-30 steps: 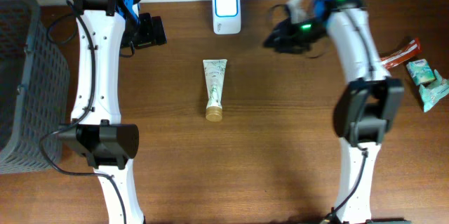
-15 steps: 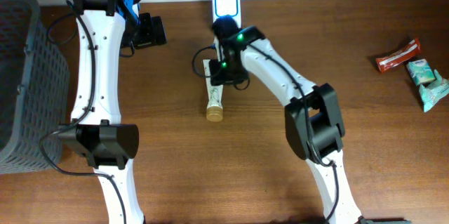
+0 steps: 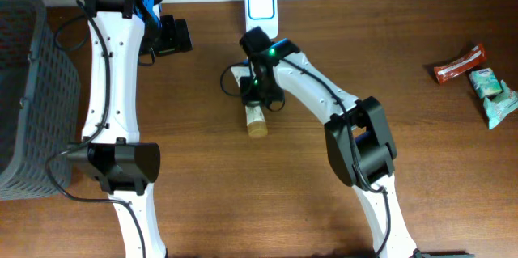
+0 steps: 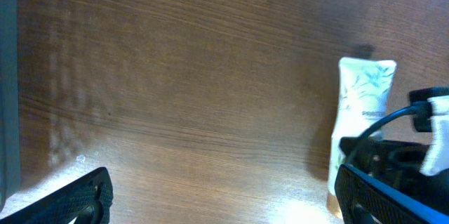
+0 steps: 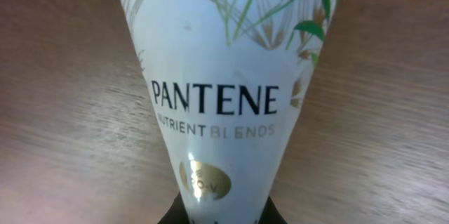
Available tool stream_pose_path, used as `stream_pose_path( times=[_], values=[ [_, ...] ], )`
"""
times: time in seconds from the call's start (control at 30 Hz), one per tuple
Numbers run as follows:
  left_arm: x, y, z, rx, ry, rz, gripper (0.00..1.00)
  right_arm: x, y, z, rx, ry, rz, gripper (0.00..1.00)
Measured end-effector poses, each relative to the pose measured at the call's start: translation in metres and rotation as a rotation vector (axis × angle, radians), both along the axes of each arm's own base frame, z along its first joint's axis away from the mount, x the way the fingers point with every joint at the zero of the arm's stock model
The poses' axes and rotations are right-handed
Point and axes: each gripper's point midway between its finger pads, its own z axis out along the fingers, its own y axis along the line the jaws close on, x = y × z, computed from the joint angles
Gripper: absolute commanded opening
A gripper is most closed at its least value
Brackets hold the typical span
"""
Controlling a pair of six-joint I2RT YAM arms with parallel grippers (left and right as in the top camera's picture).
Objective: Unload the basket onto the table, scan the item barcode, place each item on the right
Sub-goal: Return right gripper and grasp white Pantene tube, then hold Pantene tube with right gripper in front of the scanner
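Observation:
My right gripper carries the tube across next and releases it beside the red packet. That spot lies to the gripper's right in the overhead view.
The item is a white Pantene tube with a gold cap, lying on the wooden table just in front of the white scanner. My right gripper sits over the tube's middle, shut on it. In the right wrist view the tube fills the frame, label up, with the dark fingers pressed against its narrow end. No barcode shows. My left gripper hangs open at the back left, well clear. In its wrist view the left gripper has only bare table between its fingertips, and the tube lies to the right.
A grey mesh basket stands at the left edge. Snack packets lie at the far right: a red one and green ones. The right arm stretches across the table's middle.
My right arm swung from the back right to the tube and its jaws closed on it. The tube's cap end shifted slightly right. The left arm stayed still.

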Motion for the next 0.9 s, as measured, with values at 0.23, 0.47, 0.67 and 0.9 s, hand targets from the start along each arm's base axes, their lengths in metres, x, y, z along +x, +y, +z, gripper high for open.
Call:
stream_pose_path(
  times=[0.23, 0.47, 0.67, 0.9],
  values=[
    [0.0, 0.0, 0.0, 0.0, 0.0, 0.0, 0.99, 0.102, -0.018, 0.116, 0.323, -0.242, -0.129, 0.04],
    [0.0, 0.0, 0.0, 0.0, 0.0, 0.0, 0.99, 0.182, -0.099, 0.153, 0.301, -0.516, -0.319, 0.04],
    [0.0, 0.0, 0.0, 0.0, 0.0, 0.0, 0.99, 0.197, -0.092, 0.131, 0.206, -0.604, -0.356, 0.04],
    [0.0, 0.0, 0.0, 0.0, 0.0, 0.0, 0.99, 0.201, -0.054, 0.106, 0.222, -0.63, -0.308, 0.05]
  ],
)
